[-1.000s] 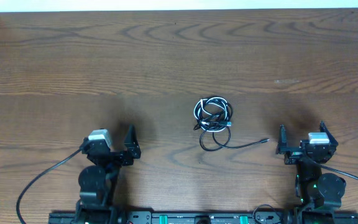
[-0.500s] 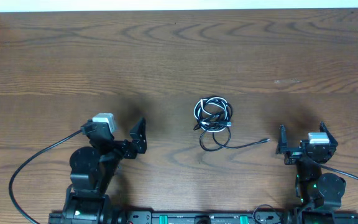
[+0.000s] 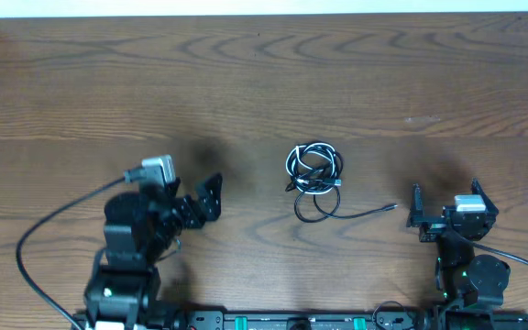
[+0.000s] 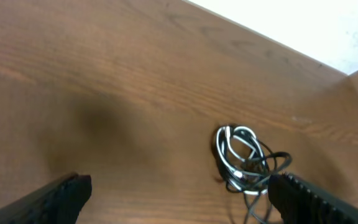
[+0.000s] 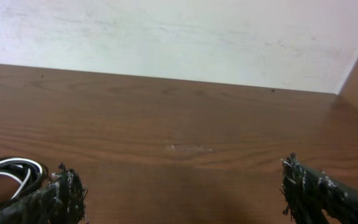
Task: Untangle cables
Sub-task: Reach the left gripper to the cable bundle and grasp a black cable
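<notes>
The black cable over the white loops is below my left gripper and to its right in the overhead view, so my left gripper should swing across and down next.
The cables lie in a tangled black-and-white bundle at the table's middle. A black loop trails toward me, and a thin tail ends in a small plug. My left gripper is open and empty, left of the bundle and turned toward it. In the left wrist view the cables lie ahead, just inside the right finger of the open left gripper. My right gripper is open and empty, right of the plug. In the right wrist view the right gripper faces bare wood, with the cables at the left edge.
Thick black wires curve from the grippers back beside the arms. A pale wall borders the table's far side. Bare wood stretches behind the bundle.
My left arm has swung forward and to the right, closer to the cables, turning its gripper toward them. The right arm and the cables have not moved.
</notes>
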Motion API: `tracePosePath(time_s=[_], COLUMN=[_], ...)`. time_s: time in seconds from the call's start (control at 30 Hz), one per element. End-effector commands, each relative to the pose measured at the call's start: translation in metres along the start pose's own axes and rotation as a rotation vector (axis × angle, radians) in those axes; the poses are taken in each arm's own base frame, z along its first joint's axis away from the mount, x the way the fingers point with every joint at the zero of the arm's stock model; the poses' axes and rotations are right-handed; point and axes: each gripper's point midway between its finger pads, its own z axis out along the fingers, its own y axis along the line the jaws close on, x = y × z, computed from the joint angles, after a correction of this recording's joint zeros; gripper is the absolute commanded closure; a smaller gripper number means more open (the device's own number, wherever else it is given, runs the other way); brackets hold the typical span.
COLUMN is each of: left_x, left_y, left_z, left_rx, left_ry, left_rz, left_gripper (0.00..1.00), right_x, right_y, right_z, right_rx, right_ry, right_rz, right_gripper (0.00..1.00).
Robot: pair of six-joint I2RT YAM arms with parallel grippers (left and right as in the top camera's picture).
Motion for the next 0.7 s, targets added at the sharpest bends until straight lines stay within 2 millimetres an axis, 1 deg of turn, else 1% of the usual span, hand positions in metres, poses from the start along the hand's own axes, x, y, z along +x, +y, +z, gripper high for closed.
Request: tracePosePath(time_s=[0.0, 0.07, 0.13, 0.27, 0.37, 0.43, 0.53, 0.6, 0.67], left_x=[-0.024, -0.027, -0.028, -0.02, 0.001, 0.019, 0.041, 0.05, 0.053], left_y=[-0.016, -0.024, -0.035, -0.057, -0.078, -0.091, -0.106, -0.112, -0.115], left_z=[-0.001, 0.003, 0.008, 0.022, 0.035, 0.043, 0.055, 0.066, 0.077], left_rx=[0.006, 0.011, 0.033, 0.071, 0.138, 0.191, 0.248, 0.241, 0.204], left_ry=[0.04, 0.077, 0.105, 0.167, 0.233, 0.282, 0.326, 0.326, 0.302], left_rz=[-0.062, -0.053, -0.001, 0.148, 0.32, 0.451, 0.619, 0.708, 0.783], left_gripper=[0.02, 0.02, 0.02, 0.02, 0.02, 0.02, 0.02, 0.02, 0.02], right_x=[0.002, 0.002, 0.002, 0.002, 0.002, 0.002, 0.002, 0.002, 0.002], right_y=[0.002, 0.002, 0.002, 0.002, 0.002, 0.002, 0.002, 0.002, 0.002], right_z=[0.0, 0.0, 0.0, 0.0, 0.0, 0.0, 0.0, 0.0, 0.0], right_rx=[-0.01, -0.01, -0.01, -0.01, -0.01, -0.01, -0.01, -0.01, -0.01], right_ry=[0.004, 0.004, 0.004, 0.004, 0.004, 0.004, 0.004, 0.004, 0.004], right_rz=[-0.007, -0.007, -0.007, -0.007, -0.007, -0.007, -0.007, -0.007, -0.007], right_gripper=[0.01, 0.01, 0.01, 0.01, 0.01, 0.01, 0.01, 0.01, 0.01])
